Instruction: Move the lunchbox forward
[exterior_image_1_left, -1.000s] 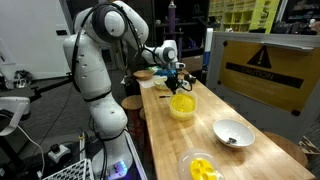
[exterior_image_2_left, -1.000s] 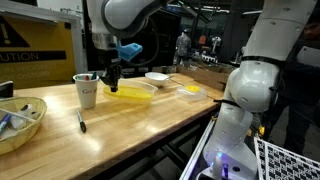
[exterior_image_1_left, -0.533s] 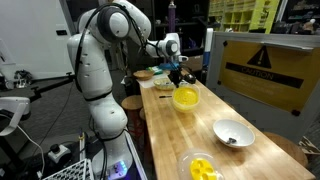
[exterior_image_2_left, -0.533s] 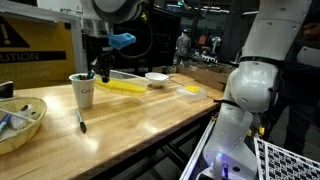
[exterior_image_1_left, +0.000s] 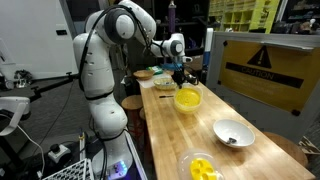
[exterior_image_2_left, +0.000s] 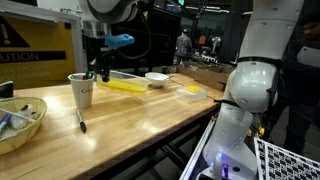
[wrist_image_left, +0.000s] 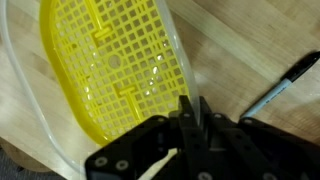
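The held end of the lunchbox is raised, so my gripper will next carry the lunchbox outward toward the warning board, beside the white cup, and then lower it onto the table.
The lunchbox (exterior_image_1_left: 186, 98) is a yellow translucent tub held above the wooden table (exterior_image_1_left: 200, 130), also seen in an exterior view (exterior_image_2_left: 126, 86). My gripper (exterior_image_1_left: 179, 79) comes down from above onto its rim and is shut on it. It is held near the white cup in an exterior view (exterior_image_2_left: 103, 75). In the wrist view the fingers (wrist_image_left: 190, 112) pinch the clear rim of the lunchbox (wrist_image_left: 110, 70), whose yellow grid insert shows. The held end looks raised a little.
A white bowl (exterior_image_1_left: 232, 134) (exterior_image_2_left: 157, 77) and a clear dish with yellow pieces (exterior_image_1_left: 203, 167) (exterior_image_2_left: 190, 92) sit further along the table. A white cup (exterior_image_2_left: 83, 91), a marker (exterior_image_2_left: 81, 122) (wrist_image_left: 285, 85) and a basket (exterior_image_2_left: 20, 125) are near the lunchbox. A warning board (exterior_image_1_left: 265, 70) lines one edge.
My gripper has moved the lunchbox away from the white bowl toward the white cup and raised its held end. Little changed over the last half second.
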